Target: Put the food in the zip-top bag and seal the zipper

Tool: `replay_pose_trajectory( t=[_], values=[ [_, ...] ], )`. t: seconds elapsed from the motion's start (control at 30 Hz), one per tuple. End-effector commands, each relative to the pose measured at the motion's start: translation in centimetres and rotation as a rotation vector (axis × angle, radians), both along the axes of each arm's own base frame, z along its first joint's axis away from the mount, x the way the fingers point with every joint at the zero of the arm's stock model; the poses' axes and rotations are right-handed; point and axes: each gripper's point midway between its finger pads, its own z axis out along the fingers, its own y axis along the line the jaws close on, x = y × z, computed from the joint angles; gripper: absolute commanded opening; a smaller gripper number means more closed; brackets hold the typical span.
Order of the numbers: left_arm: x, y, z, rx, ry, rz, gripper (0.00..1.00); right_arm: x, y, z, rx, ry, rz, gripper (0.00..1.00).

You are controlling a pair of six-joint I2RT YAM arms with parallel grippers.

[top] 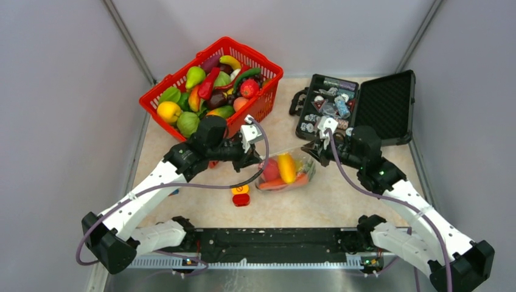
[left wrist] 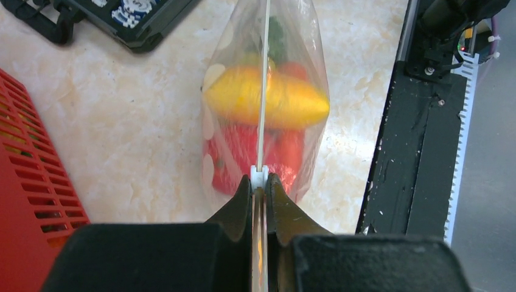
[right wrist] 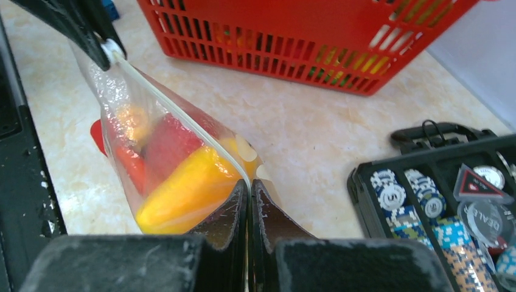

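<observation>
Next, my left gripper should pull the slider the last few centimetres to the zipper's end and only then open, as a short stretch of zipper still runs on past the slider, right between my fingers.
The clear zip-top bag hangs stretched between my two grippers, low over the table. Inside it are a yellow food piece and red and orange ones. The whitish zipper runs taut and straight along the top edge. My left gripper is shut on the zipper's end, right behind its small white slider. At the opposite end my right gripper is shut on the bag's top corner, where the zipper meets it. More food fills the red basket.
The red basket stands at the back left, close behind my left arm. An open black hard case of poker chips lies at the back right. A small orange-and-red button block sits on the table in front of the bag. The black base rail runs along the near edge.
</observation>
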Motion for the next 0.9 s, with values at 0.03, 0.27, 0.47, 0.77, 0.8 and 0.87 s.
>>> replay_pose_trajectory(
  t=[0.03, 0.27, 0.47, 0.77, 0.8, 0.87],
  values=[
    [-0.7, 1.6, -1.2, 0.035, 0.047, 0.054, 0.0, 2.4, -2.0, 2.3, 0.046, -0.087, -0.184, 0.0],
    [-0.4, 3.0, -1.9, 0.082, 0.05, 0.112, 0.0, 3.4, -3.8, 1.5, 0.055, -0.065, -0.321, 0.0],
    [-0.3, 4.4, -2.9, 0.152, 0.071, 0.172, 0.0, 4.0, -5.2, 1.4, 0.109, -0.049, -0.4, 0.0],
    [0.9, 6.7, -2.8, 0.196, -0.012, 0.294, 0.06, 3.4, -4.6, 1.0, 0.126, -0.032, -0.344, 0.0],
    [1.0, 6.5, -2.6, 0.177, -0.025, 0.297, 0.08, 3.4, -4.5, 1.0, 0.131, -0.031, -0.339, 0.0],
    [1.7, 6.5, -2.0, 0.145, -0.046, 0.333, 0.32, 3.4, -4.4, 0.8, 0.135, -0.028, -0.334, 0.0]
  ],
)
